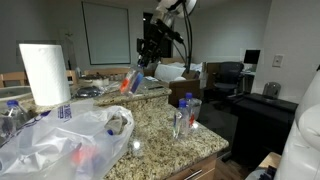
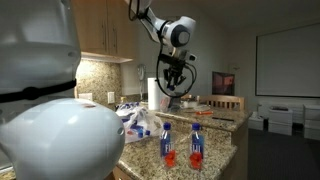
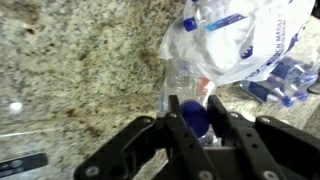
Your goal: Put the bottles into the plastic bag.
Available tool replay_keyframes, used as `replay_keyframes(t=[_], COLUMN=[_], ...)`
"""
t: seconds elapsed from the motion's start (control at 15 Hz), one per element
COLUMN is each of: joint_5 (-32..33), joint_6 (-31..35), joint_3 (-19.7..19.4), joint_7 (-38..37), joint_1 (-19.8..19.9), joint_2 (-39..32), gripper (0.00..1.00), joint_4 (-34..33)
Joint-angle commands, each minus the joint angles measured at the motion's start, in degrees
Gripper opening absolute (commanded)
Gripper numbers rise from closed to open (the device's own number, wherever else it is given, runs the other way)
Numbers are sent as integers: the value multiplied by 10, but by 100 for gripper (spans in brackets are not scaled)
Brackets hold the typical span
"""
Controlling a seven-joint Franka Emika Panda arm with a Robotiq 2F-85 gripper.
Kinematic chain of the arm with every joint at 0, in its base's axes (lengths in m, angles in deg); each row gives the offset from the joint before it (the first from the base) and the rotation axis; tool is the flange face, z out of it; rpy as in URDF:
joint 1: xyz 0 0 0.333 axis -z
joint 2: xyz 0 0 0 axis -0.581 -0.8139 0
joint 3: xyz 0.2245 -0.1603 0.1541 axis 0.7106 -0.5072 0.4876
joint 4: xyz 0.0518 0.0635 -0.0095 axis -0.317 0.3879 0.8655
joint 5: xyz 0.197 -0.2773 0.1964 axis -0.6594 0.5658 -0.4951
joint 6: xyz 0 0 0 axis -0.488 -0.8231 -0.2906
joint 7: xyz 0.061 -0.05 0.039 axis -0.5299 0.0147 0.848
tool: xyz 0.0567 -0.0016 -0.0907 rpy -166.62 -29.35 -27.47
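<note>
The clear water bottle still hangs above the counter beside the crumpled bag (image 1: 70, 140). The bottle goes down into the bag next with my gripper.
My gripper (image 3: 197, 128) is shut on a clear water bottle (image 3: 190, 95) with a blue cap and a red label, gripping it near the cap. In an exterior view the gripper (image 1: 148, 58) holds the bottle (image 1: 134, 80) tilted above the granite counter, and in another exterior view the gripper (image 2: 172, 80) hangs beside the paper towel roll. The crumpled clear plastic bag (image 1: 70, 140) lies on the counter with bottles inside; it also shows in the wrist view (image 3: 240, 40) and in an exterior view (image 2: 138, 125). Two more bottles (image 1: 185, 115) (image 2: 180, 143) stand upright at the counter's corner.
A white paper towel roll (image 1: 45, 75) (image 2: 156, 94) stands on the counter. A pack of blue-capped bottles (image 3: 285, 80) lies beside the bag. A black object (image 3: 20, 165) lies on the granite (image 3: 70, 60). Office chairs and desks (image 1: 235, 80) stand beyond the counter.
</note>
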Motion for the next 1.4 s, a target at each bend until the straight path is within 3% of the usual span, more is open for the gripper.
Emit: replay_keyframes(t=[0.0, 0.2, 0.4, 0.73, 1.0, 1.07, 1.13, 1.33], joint_5=[-112, -202, -248, -254, -246, -243, -243, -242], joint_6=[9, -12, -55, -167, -300, -330, -347, -372], joint_3=[14, 40, 73, 119, 145, 145, 140, 124], joint_7=[92, 169, 209, 198, 185, 179, 175, 173], joint_1=[-20, -13, -7, -16, -19, -19, -19, -11], joint_2=[-97, -188, -275, -384, -445, -450, -448, -431], gripper=[12, 12, 12, 12, 14, 57, 58, 77], joint_4=[-23, -53, -102, -208, -293, -308, -318, -331])
